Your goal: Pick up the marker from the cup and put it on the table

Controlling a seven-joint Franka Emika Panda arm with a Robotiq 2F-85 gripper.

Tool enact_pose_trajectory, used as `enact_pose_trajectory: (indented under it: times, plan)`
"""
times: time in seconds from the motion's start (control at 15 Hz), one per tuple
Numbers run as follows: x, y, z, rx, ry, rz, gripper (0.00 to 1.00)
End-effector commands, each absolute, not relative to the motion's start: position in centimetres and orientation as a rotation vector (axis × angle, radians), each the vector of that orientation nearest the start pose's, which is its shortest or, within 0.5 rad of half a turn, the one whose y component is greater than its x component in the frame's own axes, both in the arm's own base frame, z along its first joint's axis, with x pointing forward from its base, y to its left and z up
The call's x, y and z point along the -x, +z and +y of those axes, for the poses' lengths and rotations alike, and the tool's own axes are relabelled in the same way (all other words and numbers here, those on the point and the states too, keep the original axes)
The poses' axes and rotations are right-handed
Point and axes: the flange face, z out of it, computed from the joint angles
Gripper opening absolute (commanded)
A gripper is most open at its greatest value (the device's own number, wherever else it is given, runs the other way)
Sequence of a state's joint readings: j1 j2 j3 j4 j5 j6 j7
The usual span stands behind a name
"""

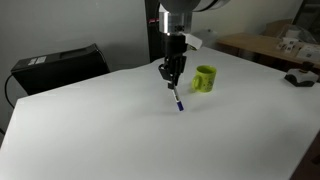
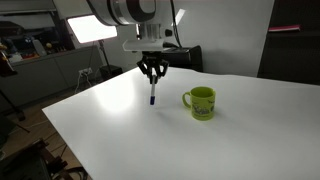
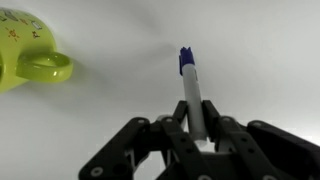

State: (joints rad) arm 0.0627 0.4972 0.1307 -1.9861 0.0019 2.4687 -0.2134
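Note:
The gripper moves down a little over the bare tabletop beside the lime-green cup next and opens to release the marker (image 1: 177, 97). The marker's cap hangs close to the table.
My gripper (image 1: 173, 79) (image 2: 152, 80) (image 3: 197, 125) is shut on the marker (image 1: 177, 97) (image 2: 152, 94) (image 3: 191, 88), a white barrel with a dark blue cap. The marker hangs cap-down below the fingers, its tip close to or touching the white table (image 1: 120, 130) (image 2: 230, 130). The lime-green cup (image 1: 204, 78) (image 2: 200, 102) (image 3: 28, 52) stands upright on the table beside the gripper, apart from it, its handle towards the gripper in the wrist view.
A black box (image 1: 58, 66) sits past the table's far edge. A wooden table with clutter (image 1: 275, 45) stands behind. A black object (image 1: 300, 78) lies near the table's edge. A bright lamp panel (image 2: 88, 27) and shelves stand beyond.

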Motion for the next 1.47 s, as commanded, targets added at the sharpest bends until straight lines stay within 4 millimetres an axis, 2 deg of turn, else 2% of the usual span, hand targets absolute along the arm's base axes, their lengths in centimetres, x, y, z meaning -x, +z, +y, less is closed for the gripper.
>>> enact_pose_trajectory:
  times: [0.0, 0.47, 0.93, 1.0, 1.07, 1.4]
  plan:
    - [-61.6, 20.4, 11.3, 3.015, 0.062, -0.580, 0.05]
    - [-62.8, 19.1, 11.3, 3.000, 0.165, -0.551, 0.05]
    - [-64.1, 18.1, 11.1, 3.036, 0.176, -0.541, 0.05]
    - [-64.2, 18.0, 11.0, 3.040, 0.172, -0.539, 0.47]
    - [-64.3, 18.0, 11.0, 3.045, 0.164, -0.541, 0.47]
    - [-64.7, 18.1, 10.6, 3.057, 0.145, -0.552, 0.80]
